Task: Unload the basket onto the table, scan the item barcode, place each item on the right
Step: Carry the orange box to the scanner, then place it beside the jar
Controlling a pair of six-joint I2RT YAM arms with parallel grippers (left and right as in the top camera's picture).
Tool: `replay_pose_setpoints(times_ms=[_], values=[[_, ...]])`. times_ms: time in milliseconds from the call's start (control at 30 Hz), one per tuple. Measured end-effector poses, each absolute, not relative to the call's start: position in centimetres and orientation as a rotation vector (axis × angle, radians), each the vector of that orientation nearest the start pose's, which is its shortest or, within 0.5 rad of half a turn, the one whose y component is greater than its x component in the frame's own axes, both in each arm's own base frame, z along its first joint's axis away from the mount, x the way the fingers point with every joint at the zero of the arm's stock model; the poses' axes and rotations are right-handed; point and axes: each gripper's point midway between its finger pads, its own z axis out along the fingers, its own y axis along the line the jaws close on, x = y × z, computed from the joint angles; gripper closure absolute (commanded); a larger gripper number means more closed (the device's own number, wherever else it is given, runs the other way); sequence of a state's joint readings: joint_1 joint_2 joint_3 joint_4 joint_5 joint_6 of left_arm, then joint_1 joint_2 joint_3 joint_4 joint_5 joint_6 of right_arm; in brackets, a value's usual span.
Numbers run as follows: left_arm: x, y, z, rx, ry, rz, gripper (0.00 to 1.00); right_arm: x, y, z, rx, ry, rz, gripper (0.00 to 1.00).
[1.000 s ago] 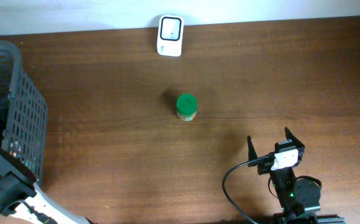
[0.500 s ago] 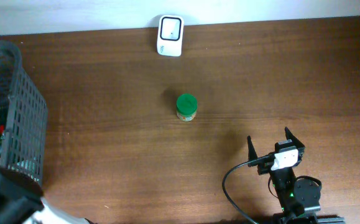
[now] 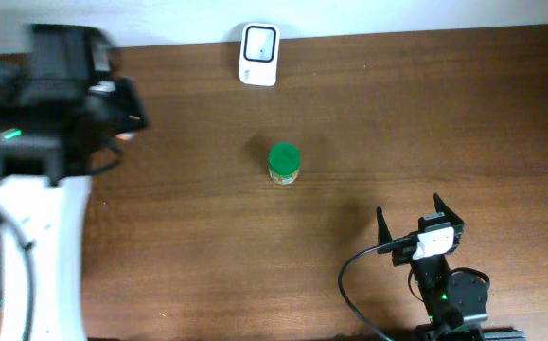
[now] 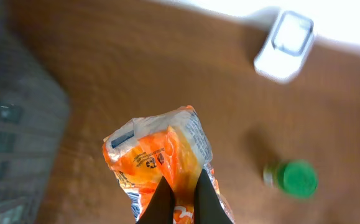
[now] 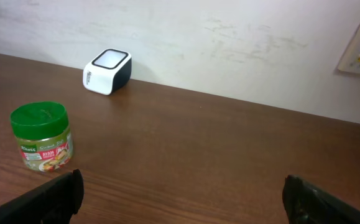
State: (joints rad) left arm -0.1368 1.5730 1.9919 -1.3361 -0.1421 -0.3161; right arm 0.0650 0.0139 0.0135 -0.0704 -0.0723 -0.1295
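Note:
The tabletop (image 4: pixel 243 190) beside the green-lidded jar lies clear. My left gripper moves there next, to the right in the overhead view, lowers and releases the packet (image 4: pixel 158 152).
My left gripper (image 4: pixel 183 188) is shut on an orange snack packet (image 4: pixel 158 152), pinching its crinkled middle above the table. In the overhead view the left arm (image 3: pixel 61 104) is blurred over the table's far left and hides the packet. The white barcode scanner (image 3: pixel 258 54) stands at the table's back edge, ahead and to the right of the packet in the left wrist view (image 4: pixel 285 45). My right gripper (image 3: pixel 412 220) rests open at the front right, nothing between its fingers (image 5: pixel 55 193).
A green-lidded jar (image 3: pixel 284 162) stands mid-table, between the scanner and the right gripper, and shows as the jar (image 5: pixel 41 135) in the right wrist view. A grey mesh basket (image 4: pixel 12 143) sits at the left edge. A black cable (image 3: pixel 349 284) loops beside the right arm.
The left arm has swung up from the basket at the front left to over the table's far left, its jaws shut, carrying the orange packet. The right arm has not moved.

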Motion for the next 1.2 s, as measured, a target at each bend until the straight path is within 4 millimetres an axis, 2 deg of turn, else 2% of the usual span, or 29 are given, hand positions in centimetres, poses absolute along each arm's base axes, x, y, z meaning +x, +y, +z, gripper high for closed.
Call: replay_pose_setpoints(times_ms=[67, 200, 267, 433, 633, 733, 767, 800, 833, 867, 900, 933, 1067, 1133, 1200], values=[[36.9, -4.6, 30.9, -0.21, 2.545, -0.009, 1.0, 24.5, 2.8, 16.0, -0.214, 1.627, 0.01, 0.02], [37.3, -6.8, 24.5, -0.129, 2.674, 0.025, 1.0, 24.5, 2.8, 16.0, -0.215, 1.627, 0.01, 0.02], [37.5, -8.1, 20.5, -0.08, 2.734, 0.043, 1.0, 24.5, 2.8, 16.0, -0.214, 1.627, 0.01, 0.02], [37.7, -11.7, 14.3, 0.071, 2.767, 0.047, 1.0, 24.5, 2.8, 16.0, -0.214, 1.627, 0.01, 0.02], [37.7, -13.8, 8.0, 0.168, 2.831, 0.076, 1.0, 24.5, 2.8, 16.0, -0.214, 1.627, 0.01, 0.02], [38.1, -14.8, 5.8, 0.205, 2.849, 0.084, 1.0, 24.5, 2.8, 16.0, -0.215, 1.627, 0.01, 0.02], [38.0, -15.2, 5.1, 0.222, 2.858, 0.088, 0.97, 24.5, 2.8, 16.0, -0.215, 1.627, 0.01, 0.02], [37.8, -15.6, 4.7, 0.238, 2.862, 0.089, 0.88, 24.5, 2.8, 16.0, -0.214, 1.627, 0.01, 0.02], [37.8, -15.6, 4.6, 0.242, 2.863, 0.09, 0.73, 24.5, 2.8, 16.0, -0.215, 1.627, 0.01, 0.02], [37.7, -16.1, 4.4, 0.266, 2.861, 0.089, 0.49, 24.5, 2.8, 16.0, -0.215, 1.627, 0.01, 0.02], [37.6, -16.5, 4.4, 0.28, 2.855, 0.084, 0.38, 24.5, 2.8, 16.0, -0.214, 1.627, 0.01, 0.02], [37.6, -16.7, 4.4, 0.294, 2.853, 0.084, 0.32, 24.5, 2.8, 16.0, -0.214, 1.627, 0.011, 0.02], [37.4, -16.9, 4.5, 0.307, 2.854, 0.087, 0.29, 24.5, 2.8, 16.0, -0.214, 1.627, 0.01, 0.02], [37.8, -16.7, 5.5, 0.295, 2.854, 0.096, 0.29, 24.5, 2.8, 16.0, -0.215, 1.627, 0.01, 0.02], [39.1, -16.3, 7.8, 0.258, 2.833, 0.086, 0.29, 24.5, 2.8, 16.0, -0.214, 1.627, 0.01, 0.02]])
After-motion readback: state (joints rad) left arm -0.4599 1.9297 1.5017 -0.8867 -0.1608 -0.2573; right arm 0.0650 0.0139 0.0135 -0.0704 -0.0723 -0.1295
